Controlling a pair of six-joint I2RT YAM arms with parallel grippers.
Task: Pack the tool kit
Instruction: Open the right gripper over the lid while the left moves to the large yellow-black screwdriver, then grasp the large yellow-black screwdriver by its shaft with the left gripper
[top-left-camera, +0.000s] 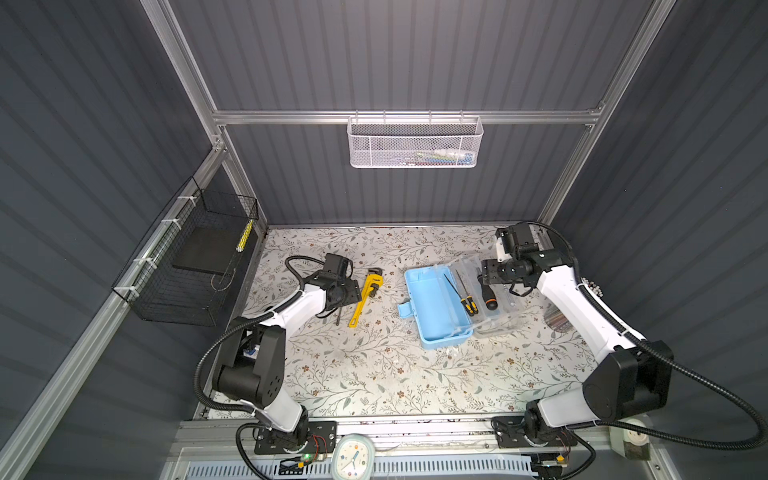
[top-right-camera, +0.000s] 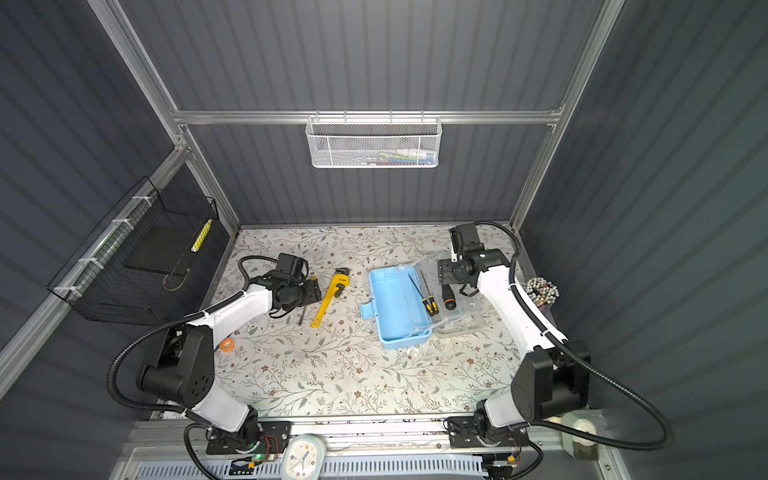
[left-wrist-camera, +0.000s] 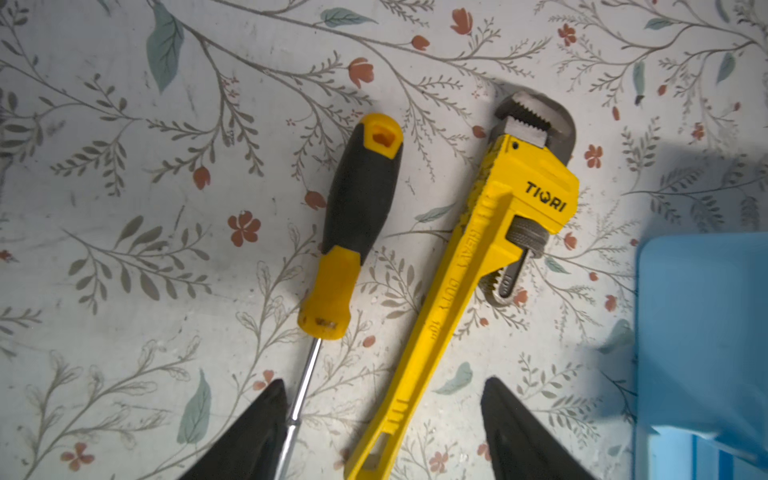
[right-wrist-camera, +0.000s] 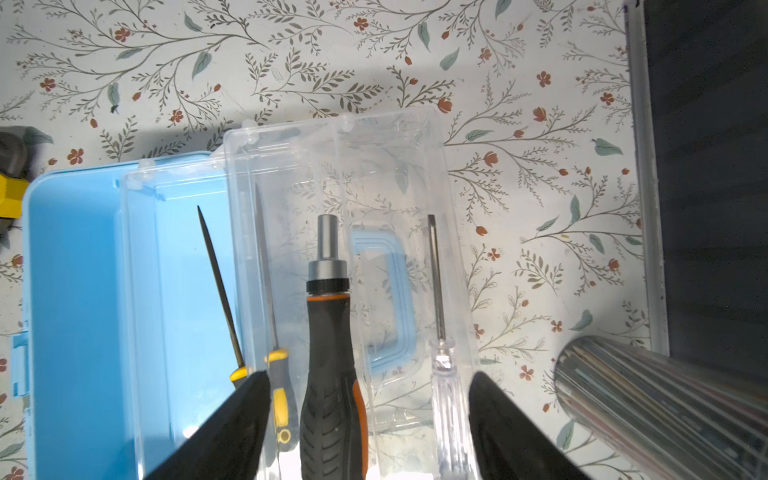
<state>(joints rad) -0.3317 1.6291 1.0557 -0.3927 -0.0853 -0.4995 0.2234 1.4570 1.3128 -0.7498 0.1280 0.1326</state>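
Observation:
I will reach outward with my left gripper next and lower its open fingers around the yellow collar of the yellow-black screwdriver's handle (left-wrist-camera: 330, 294), because that is below and outward of the gripper.
The tool kit's light-blue case (top-left-camera: 432, 307) (top-right-camera: 395, 307) lies open, its clear lid (right-wrist-camera: 374, 166) folded out beside it with the blue handle (right-wrist-camera: 395, 299) underneath. An orange-black screwdriver (top-left-camera: 487, 293) (right-wrist-camera: 328, 374) rests on the lid next to a clear-handled screwdriver (right-wrist-camera: 438, 311). Two thin yellow-handled files (top-left-camera: 459, 291) lie at the case's edge. My right gripper (right-wrist-camera: 370, 374) hovers open over the orange-black screwdriver, touching nothing. A yellow pipe wrench (top-left-camera: 365, 297) (left-wrist-camera: 469, 266) and a yellow-black screwdriver (left-wrist-camera: 357, 216) lie on the mat. My left gripper (left-wrist-camera: 385, 382) is open above their lower ends.
A white mesh basket (top-left-camera: 414, 141) hangs on the back rail. On the left wall is a black wire basket (top-left-camera: 187, 257). A cup of sticks (top-left-camera: 559, 318) stands right of the lid. An orange tape roll (top-right-camera: 227, 345) sits by the left arm.

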